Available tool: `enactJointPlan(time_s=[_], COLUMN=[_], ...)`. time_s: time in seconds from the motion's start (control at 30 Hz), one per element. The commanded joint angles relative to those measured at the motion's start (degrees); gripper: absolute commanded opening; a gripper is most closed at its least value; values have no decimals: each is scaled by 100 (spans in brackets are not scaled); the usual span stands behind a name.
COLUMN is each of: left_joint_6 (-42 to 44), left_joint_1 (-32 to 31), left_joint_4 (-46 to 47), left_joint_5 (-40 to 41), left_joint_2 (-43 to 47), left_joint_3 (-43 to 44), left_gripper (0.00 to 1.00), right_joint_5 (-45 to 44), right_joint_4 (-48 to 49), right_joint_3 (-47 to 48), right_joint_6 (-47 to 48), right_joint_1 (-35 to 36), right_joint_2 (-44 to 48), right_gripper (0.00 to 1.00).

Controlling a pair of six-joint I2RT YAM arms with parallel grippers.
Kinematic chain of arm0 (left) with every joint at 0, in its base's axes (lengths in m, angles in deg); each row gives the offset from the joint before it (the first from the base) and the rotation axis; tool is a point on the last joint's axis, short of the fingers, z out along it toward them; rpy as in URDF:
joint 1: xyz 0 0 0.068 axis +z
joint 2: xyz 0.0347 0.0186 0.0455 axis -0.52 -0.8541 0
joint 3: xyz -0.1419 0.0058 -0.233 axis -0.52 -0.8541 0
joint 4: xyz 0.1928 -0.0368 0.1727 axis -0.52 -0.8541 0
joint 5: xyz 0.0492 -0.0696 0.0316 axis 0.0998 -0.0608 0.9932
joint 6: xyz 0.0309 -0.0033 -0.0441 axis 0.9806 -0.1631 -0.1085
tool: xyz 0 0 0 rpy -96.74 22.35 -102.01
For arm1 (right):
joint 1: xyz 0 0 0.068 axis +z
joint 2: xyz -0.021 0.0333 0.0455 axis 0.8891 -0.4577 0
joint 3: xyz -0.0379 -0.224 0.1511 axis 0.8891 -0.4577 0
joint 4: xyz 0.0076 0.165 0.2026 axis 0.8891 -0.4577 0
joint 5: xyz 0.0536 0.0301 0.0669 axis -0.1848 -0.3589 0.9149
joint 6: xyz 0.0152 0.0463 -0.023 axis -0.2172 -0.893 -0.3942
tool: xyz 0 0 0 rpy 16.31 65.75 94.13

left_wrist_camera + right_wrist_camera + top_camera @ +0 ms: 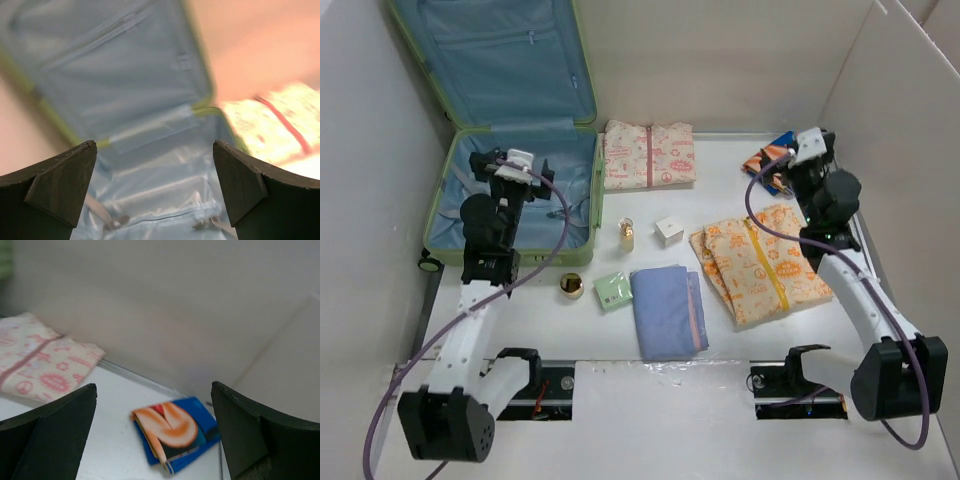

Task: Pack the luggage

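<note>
My left gripper draws back over the luggage's near edge and lowers around the gold tin [571, 286] next, as that stands below it, nearer my base.
The light-green luggage [510, 70] lies open at the back left, its lid propped against the wall and the blue lining bare. My left gripper [492, 162] hovers open and empty over the base half. In the left wrist view, the gripper [154, 150] faces the lining [150, 180] and its straps. My right gripper [786, 165] is open and empty at the back right, just above a blue and orange folded cloth [767, 160]. In the right wrist view, that cloth [175, 432] lies between and beyond the fingers of the gripper [153, 390].
On the table lie a pink-patterned folded cloth [648, 155], an orange-patterned cloth [760, 262], a blue folded cloth [668, 308], a green packet [612, 290], a gold tin [571, 286], a gold bottle [626, 235] and a white cube [668, 231]. White walls enclose the table.
</note>
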Motion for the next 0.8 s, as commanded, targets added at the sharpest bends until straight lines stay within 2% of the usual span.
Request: enactJointPlan(time_s=[0.0, 0.03, 0.07, 0.13, 0.17, 0.27, 0.33, 0.43, 0.5, 0.57, 0.67, 0.73, 0.77], left_joint_6=[1199, 1533, 2032, 2842, 2845, 3064, 3818, 4783, 5234, 5454, 5885, 6307, 6395], left_joint_1=[-360, -465, -554, -835, -914, -1125, -1195, -1318, -1511, -1660, -1855, -2004, -2066], left_joint_4=[-2254, -3111, -3650, -4400, -4681, -5235, -5658, -6571, -7159, -7477, -7909, -7910, -7962], left_joint_5=[-1558, -1999, -2464, -3168, -3172, -3172, -3032, -2672, -2234, -2136, -1767, -1582, -1581], left_joint_2=[356, 417, 531, 654, 733, 1024, 1130, 1130, 903, 700, 445, 391, 339], left_joint_3=[379, 458, 590, 591, 452, 231, 55, -103, -164, -165, -217, -349, -349], left_gripper=[100, 100, 100, 100, 100, 100, 98, 86, 82, 82, 90, 100, 100], right_joint_5=[2300, 2965, 3242, 3664, 3667, 3430, 3481, 3482, 3360, 3307, 3201, 3140, 3139], right_joint_4=[-1952, -2243, -2489, -2764, -2764, -2703, -2703, -2703, -2703, -2703, -2703, -2703, -2703], right_joint_3=[1001, 1212, 1493, 1548, 1400, 1258, 1197, 1197, 1197, 1249, 1249, 1249, 1197], right_joint_6=[551, 551, 551, 551, 551, 630, 630, 630, 630, 630, 577, 577, 577], right_joint_1=[-11, 67, 172, 339, 592, 1077, 1490, 1956, 2254, 2414, 2669, 2765, 2844], right_joint_2=[-392, -524, -656, -842, -842, -956, -1139, -1386, -1553, -1607, -1677, -1730, -1730], right_gripper=[100, 100, 100, 100, 100, 100, 100, 100, 100, 100, 100, 100, 100])
